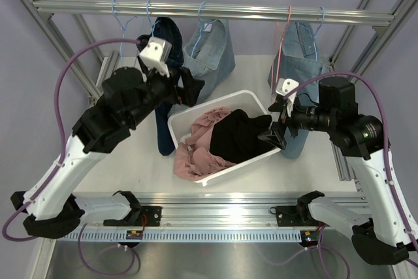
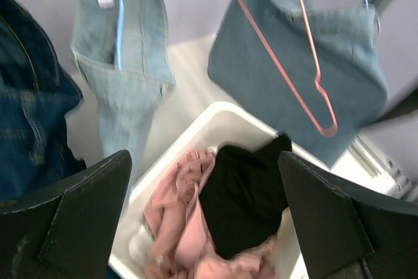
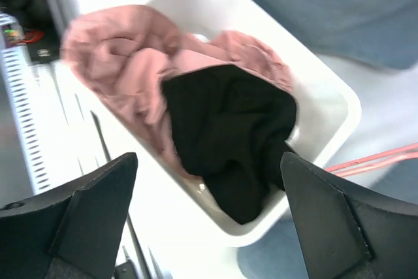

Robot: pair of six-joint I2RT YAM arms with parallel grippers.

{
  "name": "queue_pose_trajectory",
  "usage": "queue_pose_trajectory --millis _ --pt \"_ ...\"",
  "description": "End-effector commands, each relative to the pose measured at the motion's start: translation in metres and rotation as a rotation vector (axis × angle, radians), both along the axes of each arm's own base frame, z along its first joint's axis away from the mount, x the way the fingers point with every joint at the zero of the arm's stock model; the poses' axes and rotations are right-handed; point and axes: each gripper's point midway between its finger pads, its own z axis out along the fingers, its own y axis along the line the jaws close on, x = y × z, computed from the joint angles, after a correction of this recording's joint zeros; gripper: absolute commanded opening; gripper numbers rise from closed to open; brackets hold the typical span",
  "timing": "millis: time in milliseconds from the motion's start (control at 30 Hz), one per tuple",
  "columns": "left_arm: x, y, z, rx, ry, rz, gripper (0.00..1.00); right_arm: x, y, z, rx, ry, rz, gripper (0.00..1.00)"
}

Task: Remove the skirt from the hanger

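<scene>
I will next move my left gripper outward to the blue hanger's wire (image 1: 197, 42) (image 2: 120, 31), because it carries the light skirt. It hangs outward of my open fingers, below the bar.
Three denim garments hang from the top rail: a dark one (image 1: 166, 37) at left, a light skirt (image 1: 212, 50) on a blue hanger in the middle, and a blue skirt (image 1: 299, 53) at right. A pink hanger (image 1: 282, 37) hangs in front of the blue skirt. My left gripper (image 1: 192, 89) is open and empty beside the dark garment, above the bin's far left corner. In the left wrist view (image 2: 206, 220) it faces the light skirt (image 2: 121, 50) and the blue skirt (image 2: 307, 63). My right gripper (image 1: 277, 132) is open and empty over the bin's right end (image 3: 209, 227).
A white bin (image 1: 258, 99) stands mid-table under the rail, holding a pink garment (image 1: 202, 138) and a black garment (image 1: 238, 135). The pink garment spills over its near rim. Frame posts stand at both sides. The pink hanger (image 3: 379, 161) shows beside the bin in the right wrist view.
</scene>
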Motion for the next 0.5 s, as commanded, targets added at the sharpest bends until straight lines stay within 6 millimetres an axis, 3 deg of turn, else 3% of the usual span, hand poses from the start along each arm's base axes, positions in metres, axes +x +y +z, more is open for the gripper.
queue_pose_trajectory --millis 0,33,67,133,167,200,367,467 --pt "0.023 -0.012 0.022 -0.012 -0.027 -0.022 0.98 -0.03 0.01 -0.008 0.031 0.072 0.128 0.99" --pt "0.041 -0.015 0.015 0.008 -0.008 0.0 0.97 -0.036 0.01 -0.005 0.047 0.056 0.147 0.99" --pt "0.048 -0.014 0.026 -0.007 -0.028 0.011 0.96 -0.037 0.011 -0.014 0.045 0.068 0.153 0.99" --pt "0.066 -0.013 0.031 -0.001 -0.059 0.028 0.95 -0.043 0.013 -0.012 0.085 0.022 0.187 0.99" --pt "0.076 -0.016 0.029 0.006 -0.063 0.034 0.95 -0.045 0.014 -0.025 0.093 0.045 0.2 0.99" --pt "0.083 -0.016 0.034 0.007 -0.093 0.04 0.94 -0.045 0.014 -0.021 0.139 0.022 0.216 0.99" --pt "0.132 -0.007 0.021 0.019 -0.078 0.093 0.84 -0.043 0.004 -0.031 0.268 0.006 0.179 0.99" --pt "0.144 -0.008 0.02 0.03 -0.097 0.092 0.82 -0.043 -0.001 -0.042 0.325 0.036 0.165 0.99"
